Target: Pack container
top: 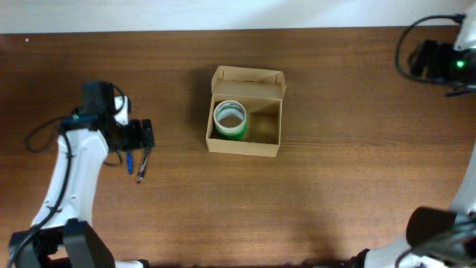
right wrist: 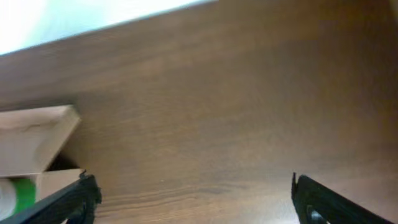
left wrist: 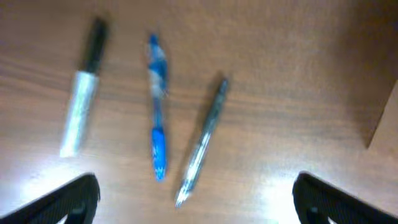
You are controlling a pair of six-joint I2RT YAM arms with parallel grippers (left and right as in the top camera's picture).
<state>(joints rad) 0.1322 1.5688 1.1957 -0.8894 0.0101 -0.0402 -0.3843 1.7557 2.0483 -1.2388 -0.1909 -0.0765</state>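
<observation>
My left gripper shifts past the blue pen next, down onto the marker's body by its cap (left wrist: 84, 85).
The container (top: 245, 147) is a tan cardboard box at the table's middle, its flap lid (top: 248, 77) standing open at the back. A green tape roll (top: 230, 119) lies in its left half. My left gripper (top: 143, 135) is open and empty, left of the box, over three pens. In the left wrist view (left wrist: 196, 208) these are a black-capped marker (left wrist: 83, 102), a blue pen (left wrist: 157, 118) and a clear pen (left wrist: 203, 140). My right gripper (top: 418, 59) is open and empty at the far right (right wrist: 189, 205). Its view shows the box (right wrist: 34, 134) and the tape roll (right wrist: 18, 194).
The blue pen (top: 129, 161) and the clear pen (top: 141, 168) lie on the wood table just in front of my left gripper. A corner of the box (left wrist: 385, 118) shows at the right edge of the left wrist view. The table's far edge (right wrist: 93, 28) runs behind the right gripper.
</observation>
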